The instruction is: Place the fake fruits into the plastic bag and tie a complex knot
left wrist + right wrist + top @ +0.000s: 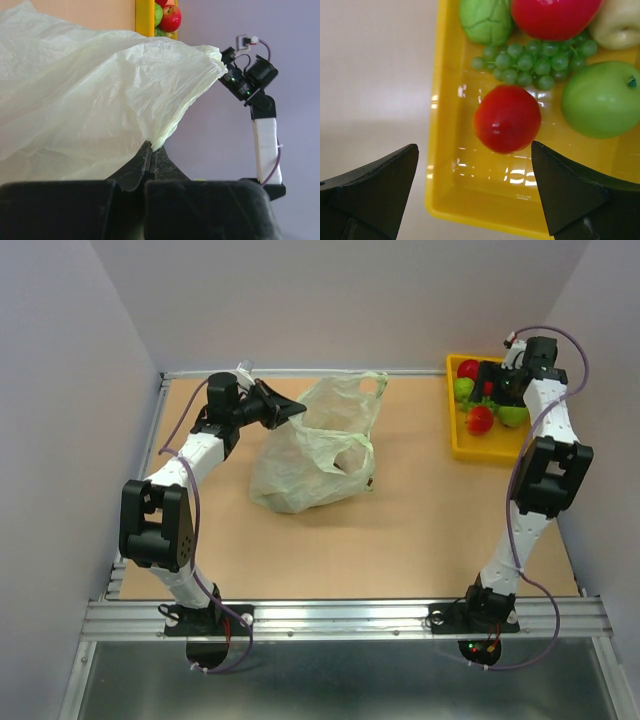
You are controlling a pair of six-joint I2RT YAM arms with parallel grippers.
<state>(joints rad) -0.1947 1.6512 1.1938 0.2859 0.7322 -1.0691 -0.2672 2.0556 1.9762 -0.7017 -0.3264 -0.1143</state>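
Observation:
I will lower the open fingers of my right gripper around the small red fruit (479,421) (507,119) below it and close them, since the bottom of the tray is bare on either side.
The pale-green plastic bag (315,445) lies crumpled at the table's middle back. My left gripper (290,412) is shut on the bag's rim (155,140) and holds it up. The fake fruits lie in the yellow tray (462,440) at the back right: a small red fruit (507,118), a bunch of green grapes (535,61), a green apple (601,99), a bigger red fruit (551,16), a bumpy green fruit (486,21) and a pale yellow one (622,25). My right gripper (475,150) hangs open over the tray, above the small red fruit.
Grey walls close in the table at the left, back and right. The tray stands close to the right wall. A metal rail (340,615) runs along the near edge by the arm bases.

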